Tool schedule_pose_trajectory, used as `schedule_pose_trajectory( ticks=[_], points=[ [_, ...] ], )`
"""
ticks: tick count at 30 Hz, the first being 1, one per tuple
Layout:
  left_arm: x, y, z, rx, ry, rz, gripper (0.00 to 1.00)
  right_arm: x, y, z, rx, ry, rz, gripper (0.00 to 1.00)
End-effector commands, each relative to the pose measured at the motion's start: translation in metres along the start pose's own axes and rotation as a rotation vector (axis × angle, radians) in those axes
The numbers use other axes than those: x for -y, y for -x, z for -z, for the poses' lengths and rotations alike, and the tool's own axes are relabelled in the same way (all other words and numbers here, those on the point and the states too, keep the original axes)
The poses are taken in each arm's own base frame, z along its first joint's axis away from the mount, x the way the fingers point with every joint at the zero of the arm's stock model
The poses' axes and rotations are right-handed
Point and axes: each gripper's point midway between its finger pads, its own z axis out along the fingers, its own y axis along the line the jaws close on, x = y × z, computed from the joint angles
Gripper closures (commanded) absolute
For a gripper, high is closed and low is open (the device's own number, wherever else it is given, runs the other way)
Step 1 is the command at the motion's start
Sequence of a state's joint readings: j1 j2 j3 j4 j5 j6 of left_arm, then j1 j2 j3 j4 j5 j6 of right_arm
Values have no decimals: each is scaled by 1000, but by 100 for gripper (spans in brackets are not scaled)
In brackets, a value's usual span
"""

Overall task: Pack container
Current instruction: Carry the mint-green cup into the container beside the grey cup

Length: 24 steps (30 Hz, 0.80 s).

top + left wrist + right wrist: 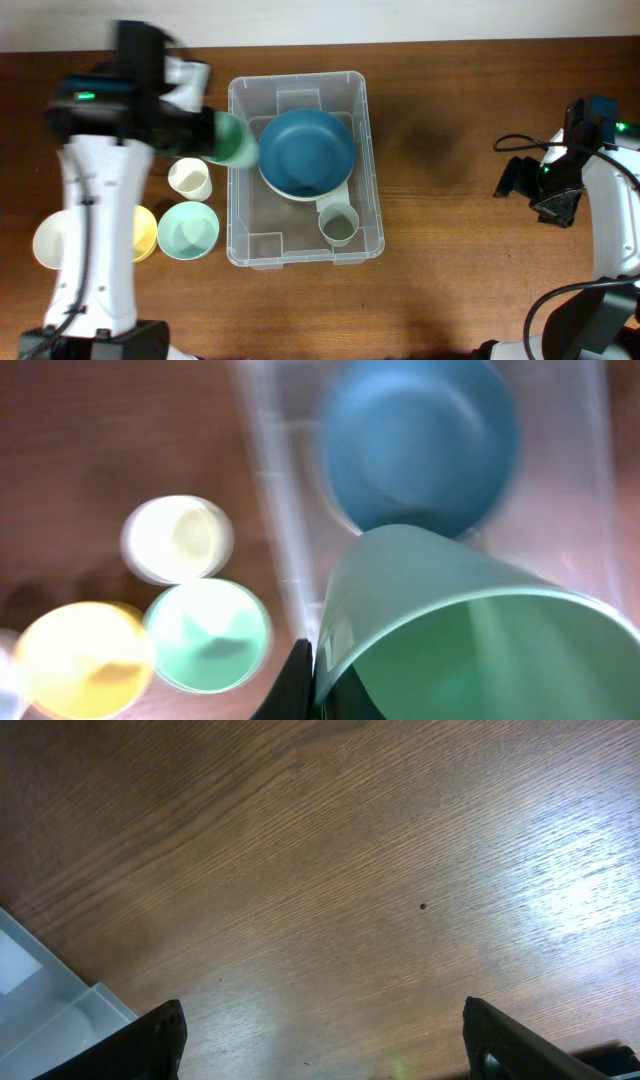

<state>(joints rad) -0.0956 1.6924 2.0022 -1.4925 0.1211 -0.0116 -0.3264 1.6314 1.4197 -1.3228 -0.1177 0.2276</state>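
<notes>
The green cup will next go back past the blue bowl in my left gripper, then down over the grey-green cup, whose empty opening (340,225) can take it.
The clear rectangular container (240,215) sits at the table's middle and holds a blue bowl (306,150) over a cream dish and a grey-green cup (340,225). My left gripper (205,132) is shut on a green cup (236,140), held on its side at the container's left wall. In the left wrist view the green cup (450,630) fills the lower right, with the blue bowl (420,445) beyond it and a black finger (300,680) against the cup's rim. My right gripper (320,1040) is open and empty over bare wood at the far right (555,190).
Left of the container stand a cream cup (189,179), a mint bowl (187,230), a yellow bowl (145,232) and a white bowl (50,242). The container's corner (40,990) shows in the right wrist view.
</notes>
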Motion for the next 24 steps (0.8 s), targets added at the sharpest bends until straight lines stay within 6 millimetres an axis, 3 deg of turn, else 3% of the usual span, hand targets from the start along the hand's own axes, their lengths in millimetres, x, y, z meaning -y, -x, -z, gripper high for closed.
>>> schedule_pose_trajectory(
  ticks=[1,5,9,17,23,24],
  points=[
    [96,-19,-21,-85,-130,-233,99,-2,-2,3,11,6,14,16],
    [153,-40,-32,-129,-182,-385,99,-2,-2,3,10,6,14,16],
    [184,-57,-58,-209,-195,-465,99,-2,-2,3,10,6,14,16],
    [182,-76,-114,-392,-149,-462,99,-2,-2,3,11,6,14,16],
    [181,-80,-125,-426,-137,-460,99,-2,-2,3,11,5,15,16],
    [181,-81,-124,-428,-137,-460,95,-2,-2,3,11,6,15,16]
  ],
)
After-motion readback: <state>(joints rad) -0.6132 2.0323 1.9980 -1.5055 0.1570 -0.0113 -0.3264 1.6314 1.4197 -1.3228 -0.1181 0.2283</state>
